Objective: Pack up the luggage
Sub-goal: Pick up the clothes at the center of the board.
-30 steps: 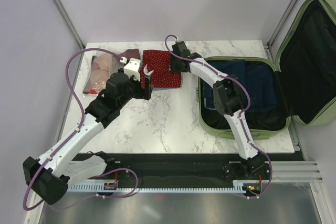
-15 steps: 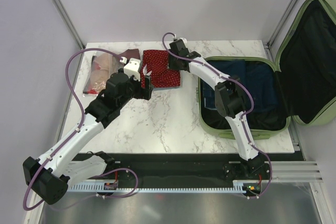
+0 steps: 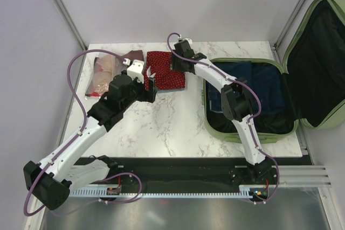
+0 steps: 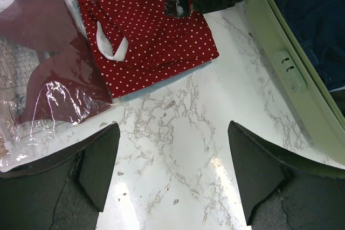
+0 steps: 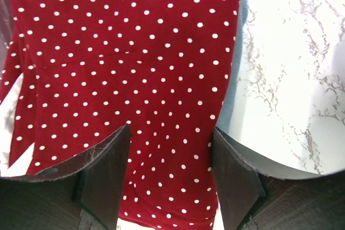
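The red garment's edge is below the right gripper's fingers on the luggage side, so the right gripper should next move gently down and a little toward the luggage, onto that edge.
The luggage lies open at the right, its lid raised against the wall, with dark blue clothing inside. Its green rim also shows in the left wrist view. A folded red polka-dot garment lies on the marble table just left of it. My right gripper is open, low over the garment's right part, with its fingers either side of the red cloth. My left gripper is open and empty over bare marble, just near of the garment.
A clear plastic bag with a maroon garment lies at the table's far left, touching the red garment. A grey-blue edge shows under the red cloth. The right arm stretches across the suitcase's left rim.
My right gripper has shifted slightly left and further back over the red garment. The left arm and the luggage have not moved.
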Available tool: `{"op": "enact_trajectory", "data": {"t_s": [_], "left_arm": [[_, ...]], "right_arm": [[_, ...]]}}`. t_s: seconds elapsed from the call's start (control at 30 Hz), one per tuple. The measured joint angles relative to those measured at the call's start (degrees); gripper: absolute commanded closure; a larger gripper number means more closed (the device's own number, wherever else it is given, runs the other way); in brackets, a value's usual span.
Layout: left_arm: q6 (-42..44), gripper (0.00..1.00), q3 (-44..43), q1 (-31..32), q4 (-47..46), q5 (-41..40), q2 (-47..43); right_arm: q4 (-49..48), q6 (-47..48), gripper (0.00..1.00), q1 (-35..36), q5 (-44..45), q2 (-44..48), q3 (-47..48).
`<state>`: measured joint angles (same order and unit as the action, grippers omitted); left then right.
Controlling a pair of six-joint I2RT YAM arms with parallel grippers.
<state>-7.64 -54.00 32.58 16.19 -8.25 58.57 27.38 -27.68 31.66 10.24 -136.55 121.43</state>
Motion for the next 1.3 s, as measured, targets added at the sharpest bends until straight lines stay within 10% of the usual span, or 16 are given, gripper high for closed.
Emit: {"op": "enact_trajectory", "data": {"t_s": [0.53, 0.97, 1.3], "left_arm": [[-0.02, 0.12, 0.00, 0.00, 0.00, 0.90, -0.04], [-0.02, 0.12, 0.00, 0.02, 0.00, 0.92, -0.04], [-0.02, 0.12, -0.02, 0.02, 0.00, 0.94, -0.04]], "right_arm": [[-0.83, -1.09, 0.32, -1.20, 0.31, -2.86, -0.76], [-1.92, -1.97, 0.74, -1.95, -0.02, -3.87, -1.40], [-3.02, -1.05, 0.86, -0.92, 1.77, -1.86, -3.15]]}}
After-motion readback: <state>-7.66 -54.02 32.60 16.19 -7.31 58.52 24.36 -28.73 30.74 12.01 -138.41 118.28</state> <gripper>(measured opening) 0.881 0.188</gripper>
